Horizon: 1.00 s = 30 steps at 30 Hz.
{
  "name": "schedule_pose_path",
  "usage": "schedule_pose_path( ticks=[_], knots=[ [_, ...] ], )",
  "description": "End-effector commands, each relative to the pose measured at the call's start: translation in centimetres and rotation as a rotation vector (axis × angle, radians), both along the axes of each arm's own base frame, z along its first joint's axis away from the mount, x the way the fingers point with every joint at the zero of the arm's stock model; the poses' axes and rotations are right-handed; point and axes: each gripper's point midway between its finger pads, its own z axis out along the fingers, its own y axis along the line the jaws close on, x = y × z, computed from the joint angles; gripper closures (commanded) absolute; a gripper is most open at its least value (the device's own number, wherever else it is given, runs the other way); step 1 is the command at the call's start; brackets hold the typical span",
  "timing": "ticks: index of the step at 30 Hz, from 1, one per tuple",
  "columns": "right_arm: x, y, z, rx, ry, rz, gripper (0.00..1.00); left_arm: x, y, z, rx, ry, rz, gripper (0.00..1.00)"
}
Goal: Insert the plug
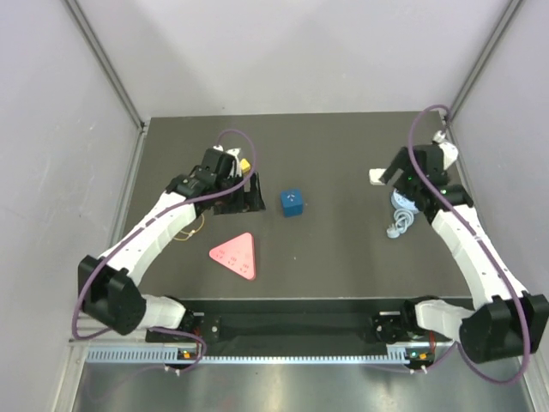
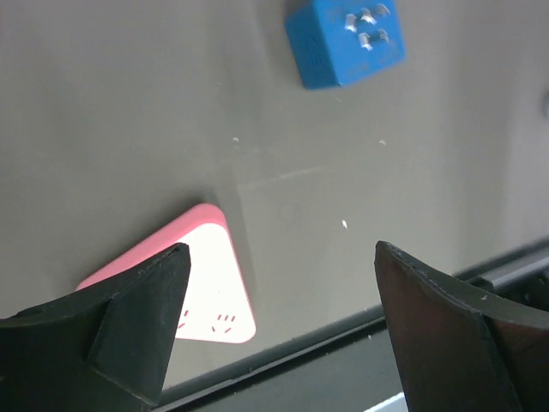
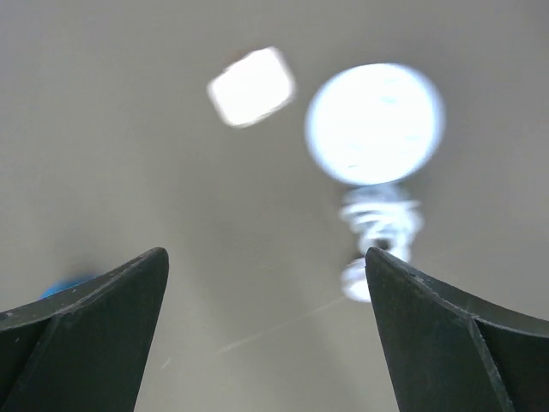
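Observation:
My right gripper has the plug below it and to its left in the top view, so next it needs to swing across and down over the blue cube plug [image 1: 292,202] [image 3: 66,285].
A blue cube plug [image 1: 292,202] with metal prongs on top sits mid-table; it also shows in the left wrist view [image 2: 343,39]. A pink triangular socket [image 1: 235,255] lies in front of it and shows in the left wrist view [image 2: 206,283]. My left gripper [image 1: 238,190] is open and empty, just left of the cube; in its wrist view [image 2: 283,257] the pink socket and the cube are in sight. My right gripper [image 1: 396,172] is open and empty at the right [image 3: 266,257], near a small white plug [image 1: 377,176] [image 3: 251,86].
A white round reel [image 1: 403,202] with a coiled white cable [image 1: 399,225] lies under the right arm, blurred in the right wrist view [image 3: 375,123]. A yellow loop [image 1: 190,232] lies by the left arm. Grey walls enclose the table.

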Motion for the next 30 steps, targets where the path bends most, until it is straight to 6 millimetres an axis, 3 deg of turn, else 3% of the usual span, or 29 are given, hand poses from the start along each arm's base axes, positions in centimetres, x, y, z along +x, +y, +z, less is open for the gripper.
schedule_pose_path(
  ticks=[1,2,3,5,6,7,12,16,19,22,28,30],
  knots=[
    [0.2,-3.6,-2.2,-0.044,0.082,-0.098,0.03,-0.4,-1.3,3.3,-0.123,-0.155,-0.086,0.08],
    [1.1,-3.2,-2.0,-0.042,0.057,-0.064,0.04,-0.4,-1.4,4.1,-0.145,-0.198,-0.080,0.09],
    [1.7,-1.6,-3.2,-0.017,0.092,0.028,0.05,-0.5,-1.1,4.0,-0.145,-0.203,-0.071,0.09],
    [3.0,0.9,-3.2,0.004,0.071,0.124,0.05,-0.6,-0.4,3.6,-0.126,-0.209,-0.041,0.09],
    [3.6,1.8,-4.1,-0.020,0.090,0.169,0.05,-0.8,-0.3,3.5,-0.124,-0.206,-0.039,0.09],
    [4.0,3.9,-3.6,-0.034,0.080,0.227,0.05,-0.9,-0.2,3.2,-0.122,-0.201,-0.037,0.10],
    [5.9,8.5,-3.9,-0.101,0.118,0.332,0.06,0.0,1.2,1.9,-0.059,-0.157,0.068,0.10],
    [5.3,13.0,-4.5,-0.074,0.096,0.424,0.07,2.2,1.5,2.6,0.002,-0.153,0.090,0.12],
    [5.1,16.2,-5.0,-0.020,0.079,0.520,0.07,4.7,3.2,1.6,0.119,-0.115,0.149,0.14],
    [5.0,18.5,-5.6,-0.005,0.075,0.596,0.07,6.2,3.4,2.3,0.113,-0.117,0.150,0.17],
    [5.4,24.9,-5.6,-0.046,-0.061,0.794,0.06,5.9,2.8,2.8,0.036,-0.094,0.156,0.18],
    [5.8,26.0,-5.9,-0.074,-0.093,0.826,0.06,5.6,3.2,2.7,0.011,-0.074,0.159,0.17]
  ],
)
